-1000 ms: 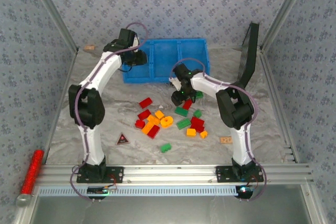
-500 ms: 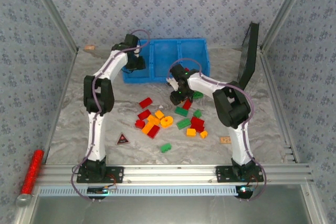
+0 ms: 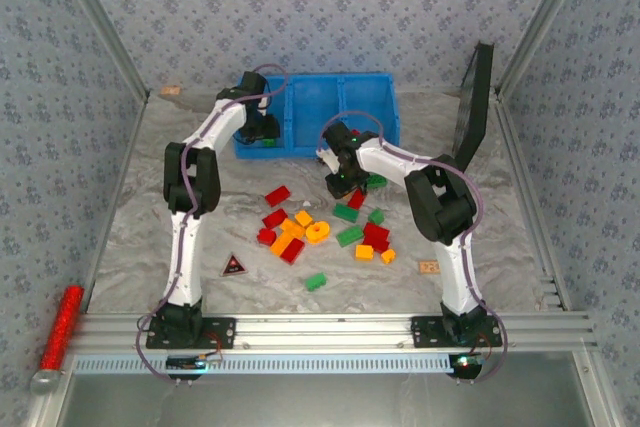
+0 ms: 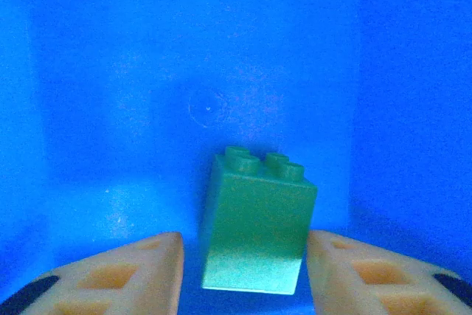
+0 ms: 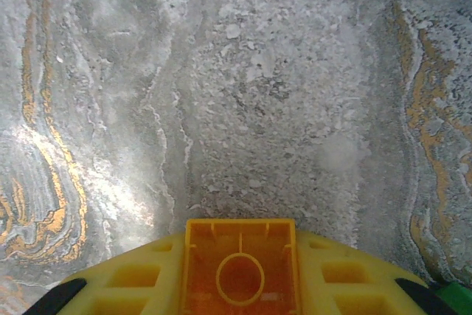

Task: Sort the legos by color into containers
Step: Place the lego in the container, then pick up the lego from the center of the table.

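Note:
The orange-yellow brick will go up and outward in my right gripper until it is over the bin's middle section (image 3: 314,115). I will release it there, since that section looks empty of bricks.
My left gripper (image 3: 262,129) hangs low in the left compartment of the blue containers bin (image 3: 315,112). In the left wrist view its jaws (image 4: 243,256) stand open, and a green brick (image 4: 254,230) sits tilted between them with a gap on each side, above the blue floor. My right gripper (image 3: 340,183) is low over the table just in front of the bin, shut on an orange-yellow brick (image 5: 240,274) whose hollow underside faces the camera. The other legos lie loose mid-table, among them a red one (image 3: 277,196), an orange one (image 3: 318,232) and a green one (image 3: 316,281).
A dark triangular tag (image 3: 233,266) lies left of the pile. A red glittery cylinder (image 3: 60,327) rests at the near left rail. A black panel (image 3: 474,107) leans at the back right. A small orange label (image 3: 430,267) lies right of the bricks.
The left arm went down into the bin and its jaws opened off the green brick. The right jaws closed on the orange-yellow brick.

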Motion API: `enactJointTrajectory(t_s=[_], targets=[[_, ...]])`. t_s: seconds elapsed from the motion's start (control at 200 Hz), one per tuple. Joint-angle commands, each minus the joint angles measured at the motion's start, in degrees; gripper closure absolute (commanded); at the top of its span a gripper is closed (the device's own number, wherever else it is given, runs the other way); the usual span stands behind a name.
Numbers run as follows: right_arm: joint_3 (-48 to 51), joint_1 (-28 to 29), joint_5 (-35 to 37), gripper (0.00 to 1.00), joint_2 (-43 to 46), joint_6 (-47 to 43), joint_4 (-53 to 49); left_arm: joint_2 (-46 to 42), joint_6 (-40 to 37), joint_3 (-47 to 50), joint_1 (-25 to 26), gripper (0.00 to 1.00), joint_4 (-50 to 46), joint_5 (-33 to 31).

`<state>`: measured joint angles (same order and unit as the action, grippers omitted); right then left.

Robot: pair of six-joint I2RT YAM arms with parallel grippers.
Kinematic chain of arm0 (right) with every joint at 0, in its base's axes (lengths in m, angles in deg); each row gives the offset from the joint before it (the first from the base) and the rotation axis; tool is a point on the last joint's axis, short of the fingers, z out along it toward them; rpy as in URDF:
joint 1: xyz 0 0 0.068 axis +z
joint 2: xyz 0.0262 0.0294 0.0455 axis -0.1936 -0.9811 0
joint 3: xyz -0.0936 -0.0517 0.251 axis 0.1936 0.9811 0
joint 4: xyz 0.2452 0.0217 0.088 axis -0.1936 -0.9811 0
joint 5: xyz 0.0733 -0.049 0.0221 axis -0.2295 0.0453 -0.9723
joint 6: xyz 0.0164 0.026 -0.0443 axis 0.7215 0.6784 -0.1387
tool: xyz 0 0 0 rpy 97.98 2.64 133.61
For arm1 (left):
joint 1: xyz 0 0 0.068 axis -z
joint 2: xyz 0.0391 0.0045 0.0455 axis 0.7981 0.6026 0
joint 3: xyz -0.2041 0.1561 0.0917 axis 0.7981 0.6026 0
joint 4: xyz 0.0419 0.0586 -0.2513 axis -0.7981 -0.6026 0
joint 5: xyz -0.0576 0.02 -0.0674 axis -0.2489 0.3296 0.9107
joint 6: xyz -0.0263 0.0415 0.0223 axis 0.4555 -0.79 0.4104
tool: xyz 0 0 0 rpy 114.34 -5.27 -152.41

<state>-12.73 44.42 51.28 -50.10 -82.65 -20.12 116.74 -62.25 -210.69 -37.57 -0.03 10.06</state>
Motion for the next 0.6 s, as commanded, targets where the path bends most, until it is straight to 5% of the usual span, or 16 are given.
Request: enactJointTrajectory(t_s=[0.0,0.345,0.594], targets=[[-1.57,0.06,-2.6,0.77,1.32,0.51,-3.66,-2.63,-0.58,-1.49,-0.08,0.5,-1.53,0.3],[-11.0,-1.31,-5.63,0.8,6.02,2.89,-7.83,-16.21,-2.81,3.52,0.0,0.42,1.17,4.7],[-21.26,-2.52,-4.99,0.81,3.94,5.78,-6.71,-31.59,-4.49,20.11,0.04,0.39,4.77,7.28]])
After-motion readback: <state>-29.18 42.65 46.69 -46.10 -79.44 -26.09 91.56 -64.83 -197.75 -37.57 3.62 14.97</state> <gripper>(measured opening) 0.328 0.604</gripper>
